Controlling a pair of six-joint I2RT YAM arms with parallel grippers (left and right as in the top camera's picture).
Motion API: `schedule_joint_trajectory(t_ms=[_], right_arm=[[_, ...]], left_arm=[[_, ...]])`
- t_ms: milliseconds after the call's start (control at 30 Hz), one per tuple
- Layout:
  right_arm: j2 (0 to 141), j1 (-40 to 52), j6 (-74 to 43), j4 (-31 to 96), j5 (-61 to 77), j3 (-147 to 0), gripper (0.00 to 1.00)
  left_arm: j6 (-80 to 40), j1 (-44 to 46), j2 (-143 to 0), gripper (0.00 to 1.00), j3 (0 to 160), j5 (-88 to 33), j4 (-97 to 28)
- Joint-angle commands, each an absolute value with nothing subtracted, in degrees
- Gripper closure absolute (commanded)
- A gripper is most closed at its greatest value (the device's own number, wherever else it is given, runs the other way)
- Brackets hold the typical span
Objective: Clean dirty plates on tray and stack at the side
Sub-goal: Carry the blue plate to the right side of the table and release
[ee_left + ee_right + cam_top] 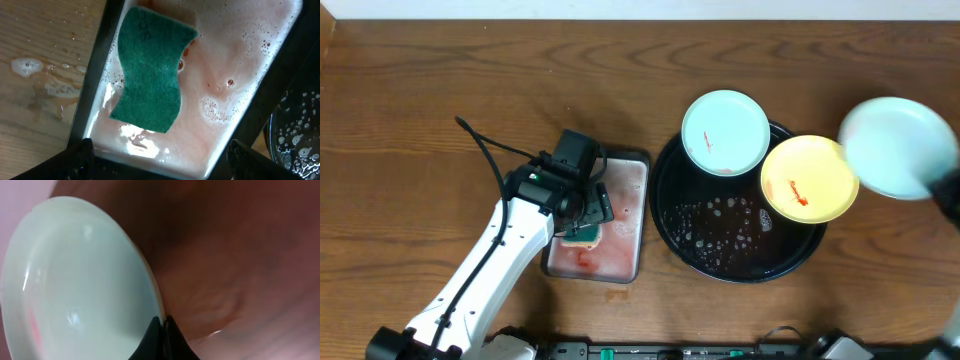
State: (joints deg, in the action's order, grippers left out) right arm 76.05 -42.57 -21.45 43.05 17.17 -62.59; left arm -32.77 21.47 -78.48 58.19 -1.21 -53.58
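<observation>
My right gripper lowers its mint-white plate onto the bare wood beside the yellow plate next and releases it there. That spot lies clear of the tray [720, 240].
A mint-white plate [724, 131] with a small red smear and a yellow plate [809, 178] with red smears rest on the rim of the black tray [720, 240]. My right gripper [163, 325] is shut on the rim of a second mint-white plate [75, 280] and holds it in the air at the right of the tray; it shows blurred in the overhead view [898, 146]. My left gripper [157, 160] is open above the silver pan [280, 60], just short of the teal sponge [150, 70], which lies in pink soapy water.
The silver pan [630, 215] stands left of the tray, with my left arm [495, 260] reaching over it. Suds and water drops lie on the tray floor [715, 215]. Foam spots and wet patches lie on the wood [30, 65] beside the pan.
</observation>
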Motion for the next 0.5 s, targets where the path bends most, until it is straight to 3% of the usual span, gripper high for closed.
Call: schedule_joint_trajectory(t_ms=[0, 167, 400, 433, 467], right_arm=[[81.76, -49.71, -28.75, 41.41, 18.02, -63.35, 0.99], [91.37, -54.17, -27.62, 38.3, 15.03, -63.35, 0.99], [98.41, -51.92, -20.71, 35.88, 12.71, -63.35, 0.99], [98.61, -51.18, -18.79, 35.14, 13.15, -63.35, 0.94], [98.56, -50.46, -17.45, 34.61, 13.63, -63.35, 0.83]], left_arm=[[-32.6, 21.23, -77.91, 0.15, 58.13, -0.97, -53.67], [-32.6, 21.23, -77.91, 0.15, 58.13, -0.97, -53.67], [-32.6, 21.23, -77.91, 0.14, 58.13, -0.97, -53.67], [-32.6, 21.23, -77.91, 0.15, 58.13, -0.97, -53.67], [-32.6, 21.23, -77.91, 0.15, 58.13, -0.97, -53.67]])
